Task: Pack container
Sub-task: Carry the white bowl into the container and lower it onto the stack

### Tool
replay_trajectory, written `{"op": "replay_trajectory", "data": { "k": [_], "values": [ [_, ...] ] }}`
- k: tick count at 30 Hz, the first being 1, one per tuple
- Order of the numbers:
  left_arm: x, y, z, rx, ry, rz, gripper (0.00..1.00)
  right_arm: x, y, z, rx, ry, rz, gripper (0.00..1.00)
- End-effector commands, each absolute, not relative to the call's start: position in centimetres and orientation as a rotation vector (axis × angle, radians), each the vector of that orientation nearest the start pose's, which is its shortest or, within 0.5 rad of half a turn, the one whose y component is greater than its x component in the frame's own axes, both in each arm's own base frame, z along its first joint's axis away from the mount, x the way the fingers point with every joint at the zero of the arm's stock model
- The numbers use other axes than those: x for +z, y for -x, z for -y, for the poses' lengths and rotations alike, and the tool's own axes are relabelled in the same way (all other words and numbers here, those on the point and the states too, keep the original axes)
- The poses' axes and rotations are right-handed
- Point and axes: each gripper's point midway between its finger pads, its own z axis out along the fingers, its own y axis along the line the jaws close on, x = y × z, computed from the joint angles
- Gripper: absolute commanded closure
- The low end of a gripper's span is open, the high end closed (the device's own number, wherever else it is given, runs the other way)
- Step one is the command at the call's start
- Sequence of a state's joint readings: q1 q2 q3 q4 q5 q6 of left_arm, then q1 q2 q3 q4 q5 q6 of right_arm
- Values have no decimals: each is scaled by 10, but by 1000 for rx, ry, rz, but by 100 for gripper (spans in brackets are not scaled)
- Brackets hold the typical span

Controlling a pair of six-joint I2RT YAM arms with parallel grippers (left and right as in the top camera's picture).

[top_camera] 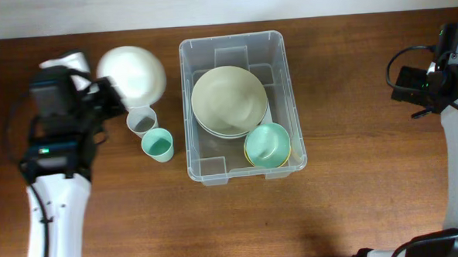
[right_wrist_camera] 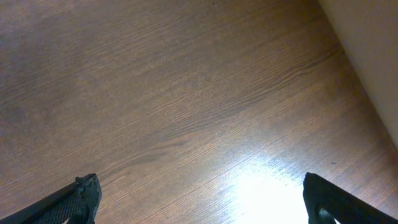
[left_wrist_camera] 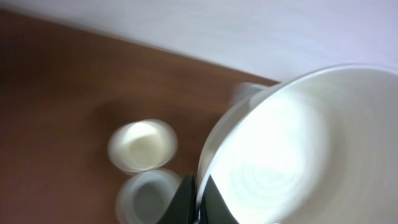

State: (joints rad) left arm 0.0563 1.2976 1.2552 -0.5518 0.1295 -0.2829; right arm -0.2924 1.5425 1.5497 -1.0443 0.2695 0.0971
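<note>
Next, my left gripper carries the white bowl (top_camera: 136, 70) to the right in the overhead view, where the empty mint bowl (top_camera: 268, 145) lies, lowers it inside and releases.
The clear plastic container (top_camera: 199, 56) stands mid-table. It holds stacked pale green plates (top_camera: 229, 100) and a mint bowl (top_camera: 268, 145) on a yellow one. My left gripper (top_camera: 113, 93) is shut on the rim of a white bowl (top_camera: 136, 70), held left of the container; the wrist view shows my fingers (left_wrist_camera: 198, 200) pinching that bowl's rim (left_wrist_camera: 298, 155). A translucent cup (top_camera: 141, 121) and a mint cup (top_camera: 158, 145) stand below the bowl. My right gripper (right_wrist_camera: 199, 199) is open and empty over bare wood at the far right.
The table's back edge meets a white wall just behind the container and bowl. The right arm (top_camera: 436, 81) sits near the right edge. In the left wrist view two cups (left_wrist_camera: 142, 144) stand blurred on the wood.
</note>
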Motion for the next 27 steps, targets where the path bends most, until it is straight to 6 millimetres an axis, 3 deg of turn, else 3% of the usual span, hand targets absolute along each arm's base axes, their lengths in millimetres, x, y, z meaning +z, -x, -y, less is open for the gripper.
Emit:
{"op": "replay_trajectory", "data": {
  "k": [1,5,8,14,18,27],
  "values": [
    [298,-396,94,-416,-151,-2104,100,234,-350,156,-437,-608,-2533,1],
    [290,-382,166,-479,-413,-2087,100,234,-350,156,-437,-608,-2533,1],
    [270,-369,210,-535,-543,-2118,99,234,-350,156,-437,-608,-2533,1],
    [212,-349,268,-589,-720,-2240,100,234,-350,156,-437,-608,-2533,1],
    [179,-348,283,-556,-812,-2284,100,234,-350,156,-437,-608,-2533,1],
    [150,-381,266,-315,-722,-2313,100,234,-350,156,-437,-608,-2533,1]
  ]
}}
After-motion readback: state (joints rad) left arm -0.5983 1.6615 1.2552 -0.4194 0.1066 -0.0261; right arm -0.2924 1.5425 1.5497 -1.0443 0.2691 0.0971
